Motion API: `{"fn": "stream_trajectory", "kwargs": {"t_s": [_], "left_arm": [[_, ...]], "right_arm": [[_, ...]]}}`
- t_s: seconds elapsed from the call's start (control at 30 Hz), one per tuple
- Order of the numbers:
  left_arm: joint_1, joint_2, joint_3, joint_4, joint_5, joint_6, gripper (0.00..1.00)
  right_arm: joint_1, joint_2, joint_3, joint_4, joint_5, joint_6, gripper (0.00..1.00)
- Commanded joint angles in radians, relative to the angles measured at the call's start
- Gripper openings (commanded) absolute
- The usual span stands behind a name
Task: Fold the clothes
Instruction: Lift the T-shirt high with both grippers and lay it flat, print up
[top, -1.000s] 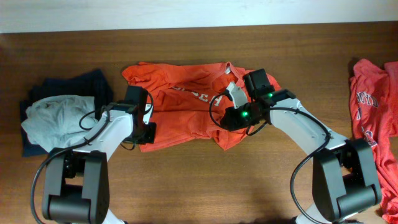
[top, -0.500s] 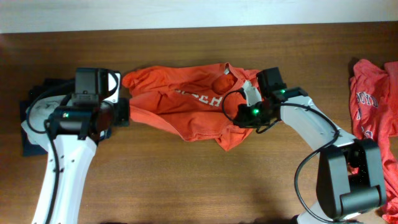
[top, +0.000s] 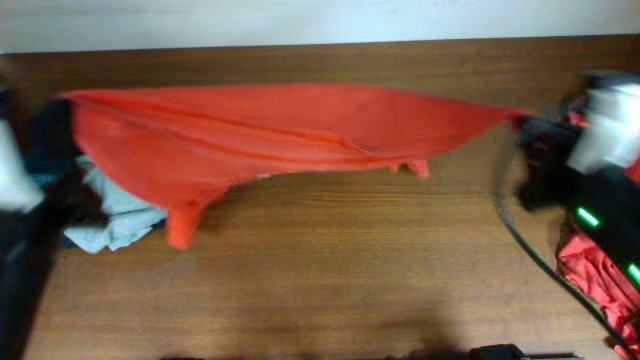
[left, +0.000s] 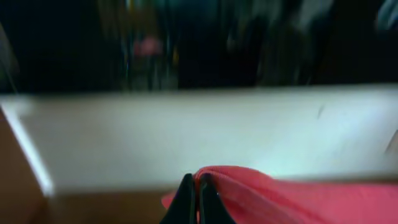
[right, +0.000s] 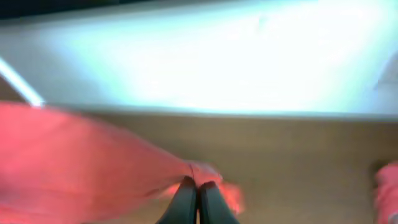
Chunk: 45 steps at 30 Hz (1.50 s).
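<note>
The shirt hangs spread out above the table. My left gripper should next move outward and down to the bare table by the pale wall (top: 245, 70) and let go of the shirt's end.
One of the clothes, an orange-red T-shirt (top: 250, 135), hangs stretched wide above the table, held at its two ends. My left gripper (left: 198, 184) is shut on the shirt's left end (left: 267, 196); in the overhead view that arm is only a blur at the left edge. At the right, my right gripper (top: 524, 123) is shut on the other end, and the right wrist view shows the jaws (right: 198, 188) pinching orange-red cloth (right: 93, 162). The shirt sags in the middle, with a sleeve (top: 182, 225) dangling low on the left.
A pale grey garment (top: 115, 220) lies on a navy one (top: 50, 140) at the left, partly under the lifted shirt. Another orange-red shirt (top: 590, 275) lies at the right edge beneath the right arm (top: 600, 190). The brown table (top: 330, 280) ends at a pale wall at the back.
Both arms have swung apart and upward. The shirt, bunched on the table before, is now pulled out wide and lifted. Both grips have held.
</note>
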Motion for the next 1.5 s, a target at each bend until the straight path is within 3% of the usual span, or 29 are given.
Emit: {"fn": "stream_trajectory", "kwargs": {"t_s": [0.0, 0.17, 0.37, 0.53, 0.77, 0.97, 1.47], "left_arm": [[0.005, 0.002, 0.192, -0.005, 0.065, 0.035, 0.00], [0.005, 0.002, 0.406, -0.051, 0.180, 0.035, 0.00], [0.005, 0.002, 0.535, -0.107, 0.244, 0.025, 0.00], [0.005, 0.008, 0.539, -0.147, 0.241, 0.023, 0.00], [0.005, 0.122, 0.346, -0.143, 0.190, 0.024, 0.00], [0.005, 0.383, 0.246, -0.097, 0.191, 0.039, 0.00], [-0.039, 1.115, 0.241, 0.203, 0.187, 0.085, 0.01]], "right_arm": [[-0.003, -0.034, 0.200, -0.044, 0.156, 0.025, 0.04], [-0.003, -0.038, 0.490, -0.161, 0.171, 0.051, 0.04], [-0.003, -0.038, 0.681, -0.266, 0.171, 0.051, 0.04], [-0.003, -0.034, 0.689, -0.325, 0.171, 0.063, 0.04], [-0.003, 0.035, 0.529, -0.330, 0.241, 0.061, 0.04], [-0.003, 0.269, 0.387, -0.277, 0.249, 0.045, 0.04], [-0.071, 0.976, 0.384, 0.012, 0.241, -0.007, 0.04]]}}
